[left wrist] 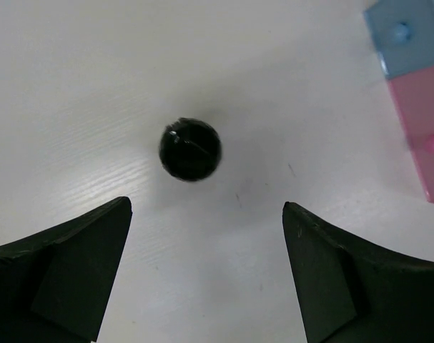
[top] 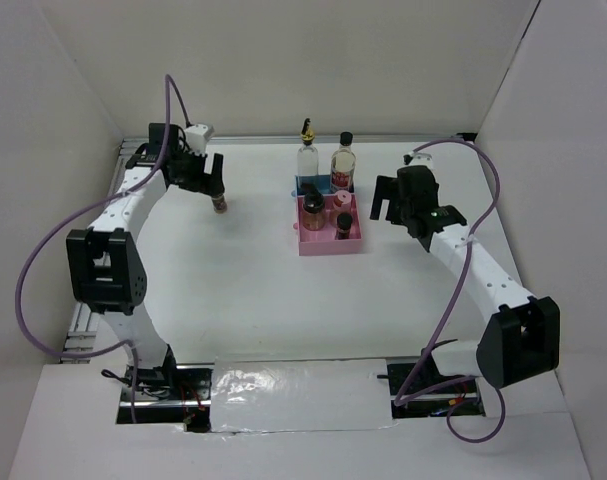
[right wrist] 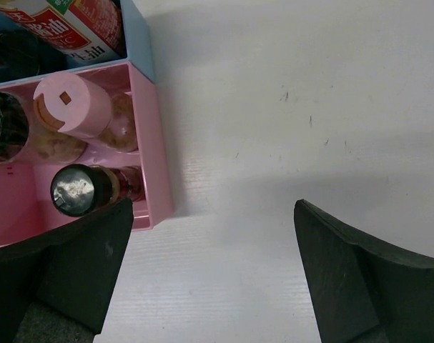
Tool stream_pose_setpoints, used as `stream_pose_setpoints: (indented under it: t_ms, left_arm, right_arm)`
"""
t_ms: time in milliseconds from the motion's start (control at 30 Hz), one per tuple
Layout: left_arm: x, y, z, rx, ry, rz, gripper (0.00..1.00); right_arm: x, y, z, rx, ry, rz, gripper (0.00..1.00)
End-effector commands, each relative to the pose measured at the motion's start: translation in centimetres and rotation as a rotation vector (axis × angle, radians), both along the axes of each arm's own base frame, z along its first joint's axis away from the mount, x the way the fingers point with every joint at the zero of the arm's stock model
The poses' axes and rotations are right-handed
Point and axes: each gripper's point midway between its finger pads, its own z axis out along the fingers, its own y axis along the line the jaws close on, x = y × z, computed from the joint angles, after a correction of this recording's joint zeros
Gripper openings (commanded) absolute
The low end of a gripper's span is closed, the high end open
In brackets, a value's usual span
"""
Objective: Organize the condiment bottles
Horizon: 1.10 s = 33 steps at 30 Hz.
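Observation:
Next, my left gripper lowers and moves toward the spice jar until its fingers straddle the black lid (top: 218, 197) (left wrist: 190, 149), which still lies ahead of the fingers.
A small dark-lidded spice jar (top: 221, 204) stands alone on the table at the left; in the left wrist view its black lid (left wrist: 190, 148) lies ahead of my fingers. My left gripper (top: 211, 188) (left wrist: 206, 214) is open and empty, just above and behind it. The blue tray (top: 295, 187) holds the pourer-top bottle (top: 307, 155) and the red-label bottle (top: 343, 160) (right wrist: 70, 25). The pink tray (top: 328, 244) (right wrist: 156, 143) holds two dark-lidded jars (top: 313, 212) (top: 343, 223) (right wrist: 77, 189) and the pink-capped jar (top: 341, 198) (right wrist: 66, 103). My right gripper (top: 386, 203) (right wrist: 213, 214) is open and empty, right of the pink tray.
White walls close in the table at the back and both sides. A metal rail (top: 83, 320) runs along the left edge. A foil-covered strip (top: 293, 395) lies at the near edge between the arm bases. The trays' corners show in the left wrist view (left wrist: 410, 43).

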Motion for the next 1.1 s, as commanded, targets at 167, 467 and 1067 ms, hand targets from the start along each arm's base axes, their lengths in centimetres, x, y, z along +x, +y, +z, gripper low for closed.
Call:
stream_pose_setpoints:
  t_ms: [167, 467, 1067]
  left_arm:
    - [5.9, 0.9, -0.7, -0.001, -0.06, 0.084, 0.99]
    - [5.9, -1.5, -4.5, 0.033, 0.001, 0.026, 0.99]
    - [4.1, -2.0, -4.5, -0.052, 0.09, 0.028, 0.97]
  right_arm:
    - [1.1, 0.2, 2.5, 0.029, -0.081, -0.019, 1.0]
    - [-0.3, -2.1, -0.8, 0.12, -0.022, -0.082, 1.0]
    - [-6.4, -1.0, -5.1, 0.479, 0.078, 0.154, 0.92]
